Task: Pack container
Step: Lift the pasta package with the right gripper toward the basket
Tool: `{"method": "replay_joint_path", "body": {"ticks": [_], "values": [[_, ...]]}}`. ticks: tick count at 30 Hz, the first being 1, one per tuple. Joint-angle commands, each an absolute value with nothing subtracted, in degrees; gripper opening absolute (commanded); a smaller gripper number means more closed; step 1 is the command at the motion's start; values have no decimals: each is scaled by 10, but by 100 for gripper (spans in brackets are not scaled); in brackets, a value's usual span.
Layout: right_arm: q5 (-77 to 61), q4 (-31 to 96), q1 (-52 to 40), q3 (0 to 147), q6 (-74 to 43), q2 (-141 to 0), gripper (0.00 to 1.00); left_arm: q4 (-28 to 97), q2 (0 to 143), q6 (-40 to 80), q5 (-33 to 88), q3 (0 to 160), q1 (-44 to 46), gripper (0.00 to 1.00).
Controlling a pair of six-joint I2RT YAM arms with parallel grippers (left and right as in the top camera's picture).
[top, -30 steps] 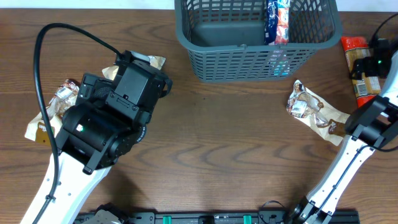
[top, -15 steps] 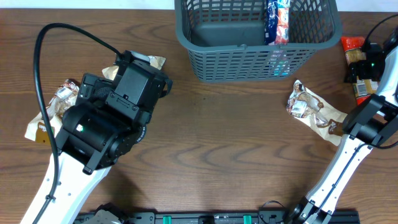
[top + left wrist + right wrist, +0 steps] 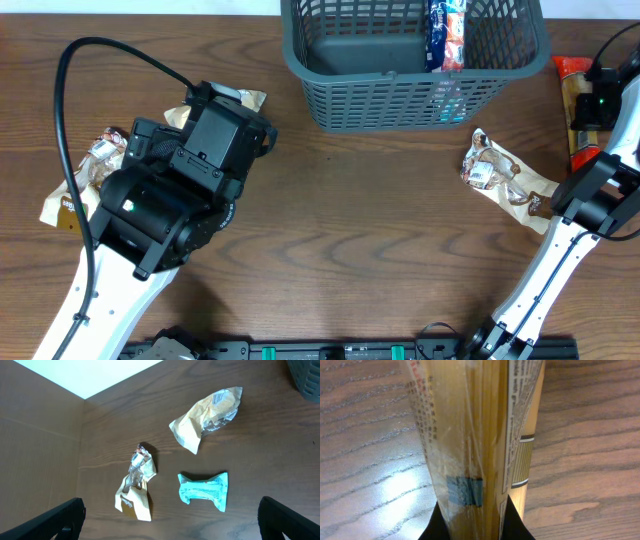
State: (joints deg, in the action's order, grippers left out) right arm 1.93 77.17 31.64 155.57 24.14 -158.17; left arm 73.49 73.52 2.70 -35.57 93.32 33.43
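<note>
The empty gap beside the tissue packet is to the left of the robot's right gripper in the overhead view. The right gripper will next rise over the basket's rim, then go down to release.
The container (image 3: 400, 95) is a dark grey slotted basket at the top middle of the overhead view, with a blue and orange tissue packet (image 3: 446, 30) standing inside at its right. Right of it, my right gripper (image 3: 598, 100) is shut on a long yellow packet with a red end (image 3: 572, 90). In the right wrist view this yellow packet (image 3: 470, 435) stands on edge, pinched between the black fingers (image 3: 436, 527) of the right gripper (image 3: 477, 522). My left gripper (image 3: 170, 520) is open above the table, with nothing between its fingers (image 3: 65, 517).
Below the left gripper lie a cream packet (image 3: 210, 415), a crumpled brown and cream packet (image 3: 136, 487) and a teal packet (image 3: 205, 491). A crumpled packet (image 3: 500, 172) lies left of the right arm. The bulky left arm (image 3: 170, 195) covers the table's left part.
The right gripper has closed on the yellow packet, which now stands narrower on its edge. The left arm has not moved.
</note>
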Motion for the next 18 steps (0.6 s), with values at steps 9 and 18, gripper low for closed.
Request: {"method": "replay_joint_path", "body": {"ticks": [9, 18], "values": [[10, 781, 285, 1555, 104, -1554, 1, 737, 738, 24, -365, 942, 332, 99], [10, 778, 280, 1593, 77, -1367, 1, 737, 738, 24, -365, 942, 332, 99]]}}
